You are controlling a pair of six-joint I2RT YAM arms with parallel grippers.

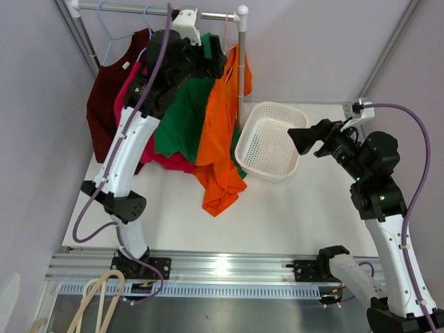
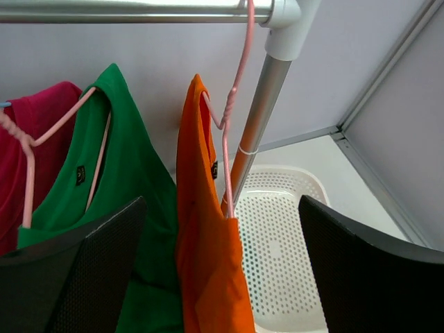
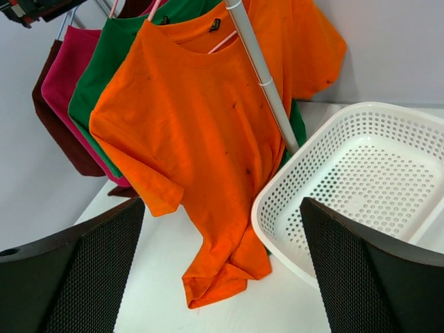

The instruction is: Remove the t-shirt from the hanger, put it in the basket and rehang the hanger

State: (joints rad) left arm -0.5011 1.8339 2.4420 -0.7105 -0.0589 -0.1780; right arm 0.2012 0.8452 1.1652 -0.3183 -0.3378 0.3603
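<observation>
The left gripper moves to the right in the top view onto the pink hanger's twisted neck [image 1: 225,48] next, since the orange t-shirt [image 1: 220,139] hangs from that hanger.
An orange t-shirt [image 1: 220,139] hangs on a pink hanger [image 2: 229,132] at the right end of the rail [image 1: 139,10], its hem bunched on the table. It also shows in the left wrist view [image 2: 208,263] and the right wrist view [image 3: 201,146]. My left gripper [image 1: 211,59] is open, raised near the rail, just left of the orange shirt's collar. My right gripper [image 1: 300,139] is open and empty, held above the table right of the basket, facing the shirts.
Green [image 1: 182,118], pink [image 1: 132,90] and dark red [image 1: 104,104] shirts hang left of the orange one. A white perforated basket [image 1: 267,142] lies beside the rack's upright post [image 1: 241,76]. Grey walls close in at the back and sides.
</observation>
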